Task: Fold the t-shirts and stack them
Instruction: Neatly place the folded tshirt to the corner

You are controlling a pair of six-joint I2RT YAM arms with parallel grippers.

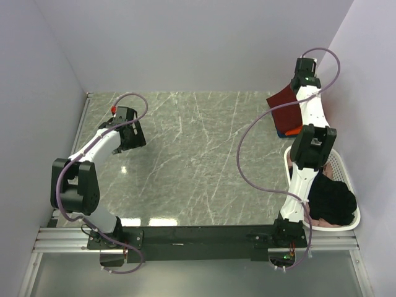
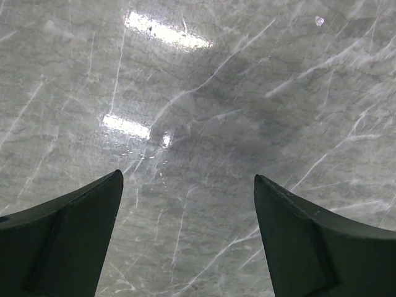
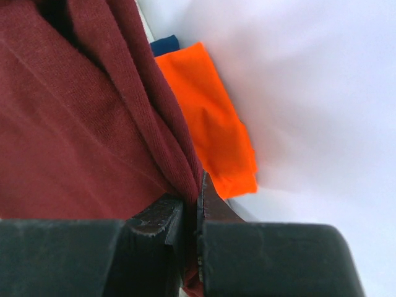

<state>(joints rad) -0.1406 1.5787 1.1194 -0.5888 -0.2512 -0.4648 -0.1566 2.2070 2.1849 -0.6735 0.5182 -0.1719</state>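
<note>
The maroon cloth I hold already hangs over the stack with the folded orange t-shirt (image 1: pixel 294 130) (image 3: pixel 210 124), so my right gripper will next lower the maroon fold onto that t-shirt and let it go.
My right gripper (image 3: pixel 192 198) is shut on a fold of the dark maroon t-shirt (image 3: pixel 80 130), held at the far right of the table near the back wall; the shirt (image 1: pixel 286 104) hangs below the gripper (image 1: pixel 304 79). Under it lie the folded bright orange t-shirt (image 3: pixel 210 124), also in the top view (image 1: pixel 293 130), and a sliver of the dark blue t-shirt (image 3: pixel 164 44). The black t-shirt (image 1: pixel 331 199) lies in the white basket (image 1: pixel 343 168), with a bit of pale pink (image 1: pixel 322 224) under it. My left gripper (image 1: pixel 124 141) is open and empty above the bare table (image 2: pixel 198 124).
The white perforated basket stands at the right edge beside the right arm's base. White walls close the table at the back, left and right. The marble table top (image 1: pixel 192 161) spreads between the arms.
</note>
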